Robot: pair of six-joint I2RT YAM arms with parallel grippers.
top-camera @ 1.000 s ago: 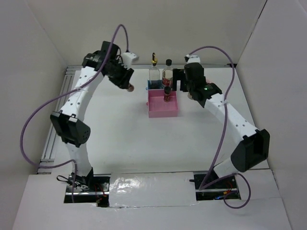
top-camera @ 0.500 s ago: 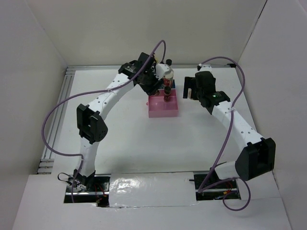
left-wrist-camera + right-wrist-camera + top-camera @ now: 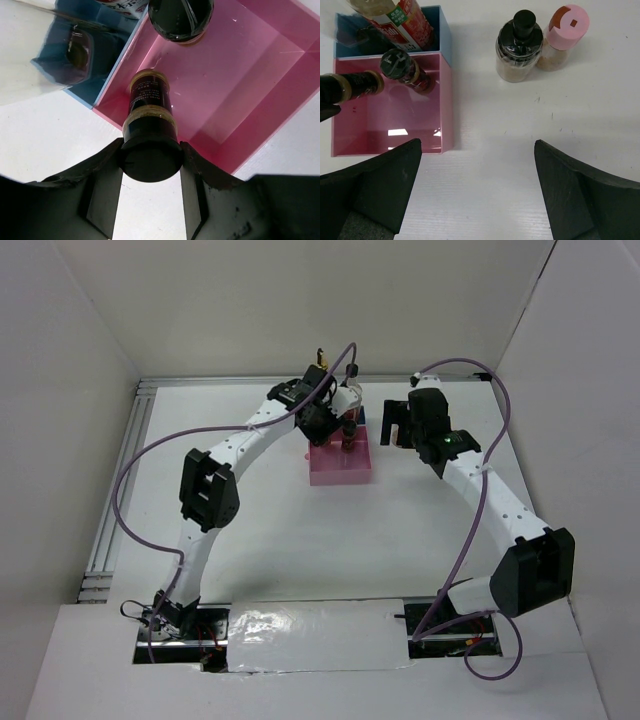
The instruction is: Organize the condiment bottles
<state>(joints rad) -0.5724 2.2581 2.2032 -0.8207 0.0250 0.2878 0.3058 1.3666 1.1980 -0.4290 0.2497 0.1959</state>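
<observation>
My left gripper moves down toward the pink tray's corner beside the blue tray next and releases the spice jar (image 3: pixel 149 115). The second jar leaves that corner free.
My left gripper (image 3: pixel 150 167) is shut on the black lid of a small spice jar (image 3: pixel 149 115), which hangs over the pink tray (image 3: pixel 240 85) at the corner beside the blue tray (image 3: pixel 107 67). A second dark-lidded jar (image 3: pixel 402 70) stands in the pink tray. The red-label bottle (image 3: pixel 400 20) and a clear glass bottle (image 3: pixel 40 55) stand in the blue tray; the gold pourer (image 3: pixel 321 359) shows above my left arm. My right gripper (image 3: pixel 477 192) is open and empty over bare table, right of the pink tray. A black-capped jar (image 3: pixel 518 47) and the pink-capped shaker (image 3: pixel 567 32) stand on the table.
The two trays sit together at the table's far middle (image 3: pixel 340 468). White walls close the table on three sides. A metal rail (image 3: pixel 125 480) runs along the left edge. My left arm (image 3: pixel 250 435) arches over the table's left half.
My left arm has swung from the far left to over the pink tray, carrying the spice jar. My right gripper drew back slightly to the right, then stayed still.
</observation>
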